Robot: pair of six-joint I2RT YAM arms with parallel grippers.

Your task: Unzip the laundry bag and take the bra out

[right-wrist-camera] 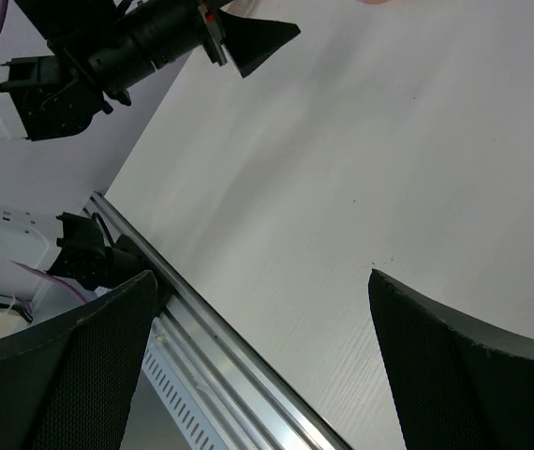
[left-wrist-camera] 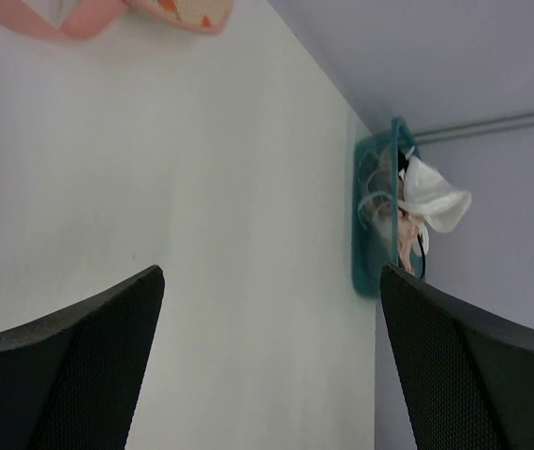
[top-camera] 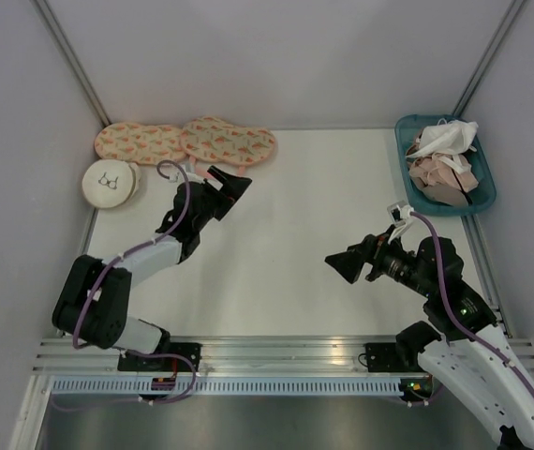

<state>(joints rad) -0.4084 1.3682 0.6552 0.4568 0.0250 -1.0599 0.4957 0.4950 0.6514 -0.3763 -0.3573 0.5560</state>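
Note:
My left gripper should next move outward and down onto the bag's near pink edge, next to the pink loop strap (left-wrist-camera: 61,17).
The laundry bag (top-camera: 231,141) lies flat at the back left of the table, a peanut-shaped cream-pink case with orange-red print. Its pink loop strap (left-wrist-camera: 61,17) shows at the top of the left wrist view, beside the bag's edge (left-wrist-camera: 192,11). My left gripper (top-camera: 236,186) hovers just in front of the bag, open, with nothing between its fingers (left-wrist-camera: 272,281). My right gripper (top-camera: 344,266) hangs over the table's right middle, pointing left, open and empty (right-wrist-camera: 259,281). The bra is hidden.
A second like-printed case (top-camera: 139,142) lies left of the bag, and a round white pouch (top-camera: 110,183) sits in front of it. A teal basket (top-camera: 404,155) (left-wrist-camera: 368,234) of pale garments stands at the back right. The metal rail (right-wrist-camera: 211,337) runs along the near edge.

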